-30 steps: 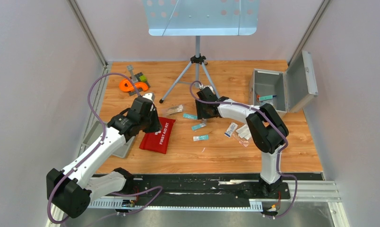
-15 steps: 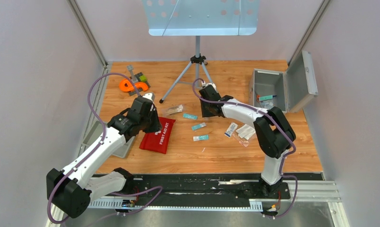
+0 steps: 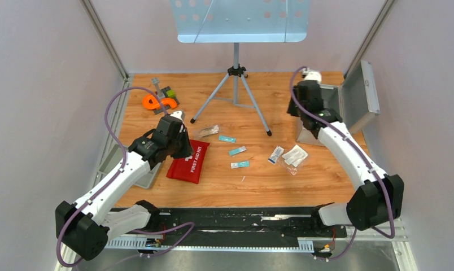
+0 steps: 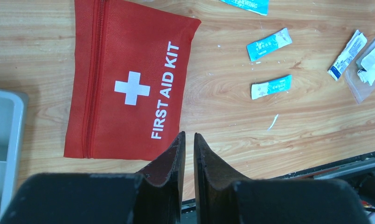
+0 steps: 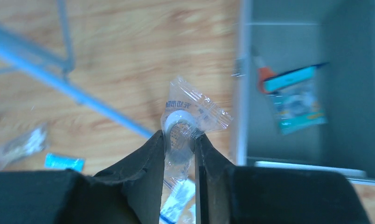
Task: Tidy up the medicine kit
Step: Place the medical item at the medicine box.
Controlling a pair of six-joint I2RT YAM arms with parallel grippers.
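I will next use my right gripper to carry the clear packet to the right in the top view, over the teal packet point(image 5: 297, 105) inside the kit. The clear packet is still outside the kit's rim.
The medicine kit point(image 3: 361, 97) stands open at the far right, lid swung back; in the right wrist view its inside point(image 5: 288, 56) holds a teal packet point(image 5: 297, 105) and an orange-tipped item. My right gripper point(image 5: 179, 135) hovers by the kit's left rim, shut on a clear packet with a white tape roll point(image 5: 190, 114). In the top view that gripper point(image 3: 305, 107) hangs at the kit's far left corner. My left gripper point(image 4: 187, 135) is nearly shut with nothing in it, above the red first aid pouch point(image 4: 129, 79).
Teal sachets point(image 3: 238, 151) point(image 3: 240, 164) point(image 3: 227, 139), a blue-white strip point(image 3: 276, 154), white packets point(image 3: 295, 155) and a clear packet point(image 3: 208, 130) lie mid-table. A tripod stand point(image 3: 235, 70) rises at the back. An orange toy with grey and green blocks lies far left, a grey tray point(image 4: 1, 140) beside the pouch.
My right gripper closed on the clear tape packet at mid-table, lifted it and swung right and back to the kit. The left arm has not moved.
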